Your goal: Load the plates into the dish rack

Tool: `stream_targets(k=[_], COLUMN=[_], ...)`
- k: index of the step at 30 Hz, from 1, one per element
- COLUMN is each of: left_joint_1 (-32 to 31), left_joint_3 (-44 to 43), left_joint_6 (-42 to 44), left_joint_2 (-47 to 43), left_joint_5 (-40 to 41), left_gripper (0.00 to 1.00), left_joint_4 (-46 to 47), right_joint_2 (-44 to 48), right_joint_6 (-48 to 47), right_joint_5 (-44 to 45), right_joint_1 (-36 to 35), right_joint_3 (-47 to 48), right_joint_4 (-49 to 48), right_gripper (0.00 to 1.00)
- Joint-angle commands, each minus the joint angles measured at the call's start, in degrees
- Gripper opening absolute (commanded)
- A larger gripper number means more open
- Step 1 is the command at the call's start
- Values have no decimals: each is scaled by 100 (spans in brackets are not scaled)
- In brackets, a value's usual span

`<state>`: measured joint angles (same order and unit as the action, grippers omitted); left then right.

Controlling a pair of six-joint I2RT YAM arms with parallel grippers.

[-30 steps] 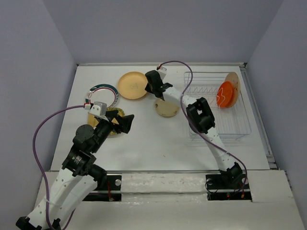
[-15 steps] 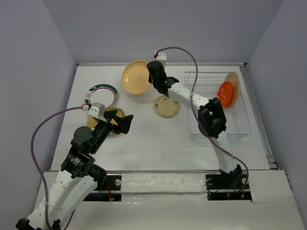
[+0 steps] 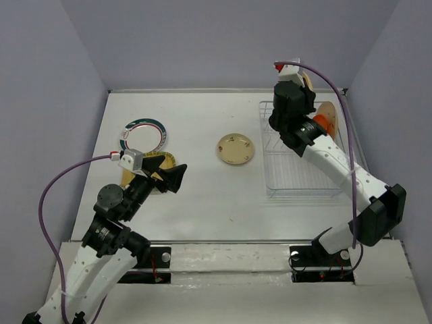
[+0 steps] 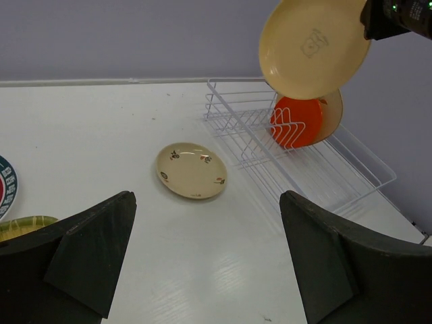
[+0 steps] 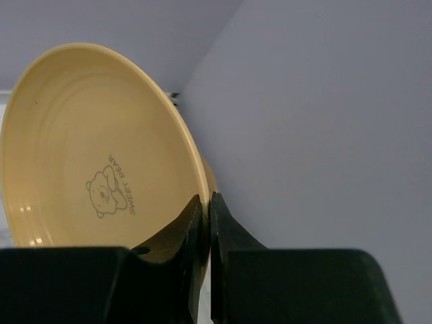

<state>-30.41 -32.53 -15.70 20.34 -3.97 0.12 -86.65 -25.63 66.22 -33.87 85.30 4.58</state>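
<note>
My right gripper will first move down toward the empty wire slots beside the small orange-red plate, to get the upright cream plate into the rack (image 3: pixel 304 172).
My right gripper (image 5: pixel 204 199) is shut on the rim of the large cream plate (image 5: pixel 94 155), which has a small bear drawing. It holds the plate upright, high above the far end of the white wire dish rack (image 3: pixel 304 172); the left wrist view shows it too (image 4: pixel 314 44). In the top view my right gripper (image 3: pixel 297 84) hides most of the plate. The small orange-red plate (image 3: pixel 318 128) and the peach plate (image 3: pixel 329 111) stand in the rack. The speckled beige plate (image 3: pixel 235 149) lies on the table. My left gripper (image 3: pixel 172 177) is open and empty.
The green-red rimmed white plate (image 3: pixel 143 134) lies at the left. The yellow patterned plate (image 3: pixel 156 164) lies partly under my left gripper. The enclosure's grey walls stand close behind and to the right of the rack.
My right arm has lifted the cream plate off the table's back and swung it right, up over the rack. My left arm has shifted only slightly.
</note>
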Motion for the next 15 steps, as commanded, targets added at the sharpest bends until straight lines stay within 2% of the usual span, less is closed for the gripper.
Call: stream_targets(k=[1,7,15], left_joint_1=[-26,-26,-26], left_joint_3=[-236,-236,-236], left_joint_6=[32,67,76], left_joint_2=[-74,-109,-249], left_joint_5=[-60,-52,-43], left_gripper=[99,99,99], left_joint_4=[217,208,190], right_joint_2=[701,931,404], right_joint_6=[-1014,-1155,-1621], right_joint_5=[893,797,472], right_joint_1=[64,705,1110], right_joint_3=[-548,-962,-760], right_joint_4=[8,78,175], right_gripper=[7,7,7])
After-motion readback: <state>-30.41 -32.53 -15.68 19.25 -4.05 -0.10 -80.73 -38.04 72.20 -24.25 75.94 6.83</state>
